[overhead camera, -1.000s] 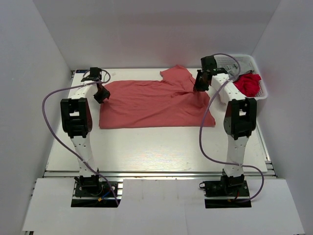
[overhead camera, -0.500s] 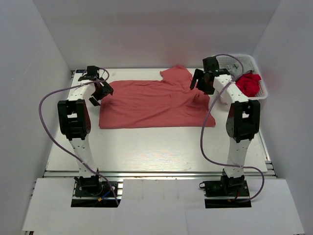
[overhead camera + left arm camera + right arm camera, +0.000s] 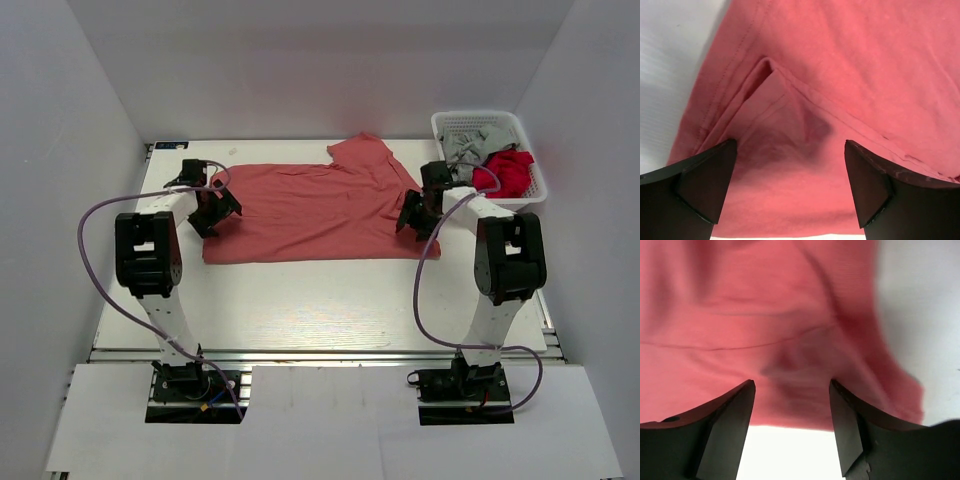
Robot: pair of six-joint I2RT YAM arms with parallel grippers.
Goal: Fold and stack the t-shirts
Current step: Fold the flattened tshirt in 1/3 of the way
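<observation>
I will next move my left gripper outward along the salmon-red t-shirt's side edge and close it on its far corner (image 3: 218,173), as that corner lies outward of my open fingers.
The muted salmon-red t-shirt (image 3: 310,210) lies spread flat on the table, one sleeve sticking out at the back. My left gripper (image 3: 213,213) is open just above its left edge; the left wrist view shows the shirt (image 3: 840,75) with a folded seam between my spread fingers (image 3: 700,185). My right gripper (image 3: 418,215) is open above the shirt's right edge; the right wrist view shows the cloth (image 3: 765,315) blurred between the fingers (image 3: 725,430). The brighter red t-shirt (image 3: 508,172) and the grey t-shirt (image 3: 466,150) lie in the basket.
The white plastic mesh basket (image 3: 478,122) stands at the back right corner of the white table (image 3: 320,300). White walls enclose the table on three sides. Purple cables loop beside both arms.
My right gripper has come down and towards me from the shirt's back right to its right edge, while my left gripper has moved only a little, staying by its left edge. The shirt's right side lies flatter than before.
</observation>
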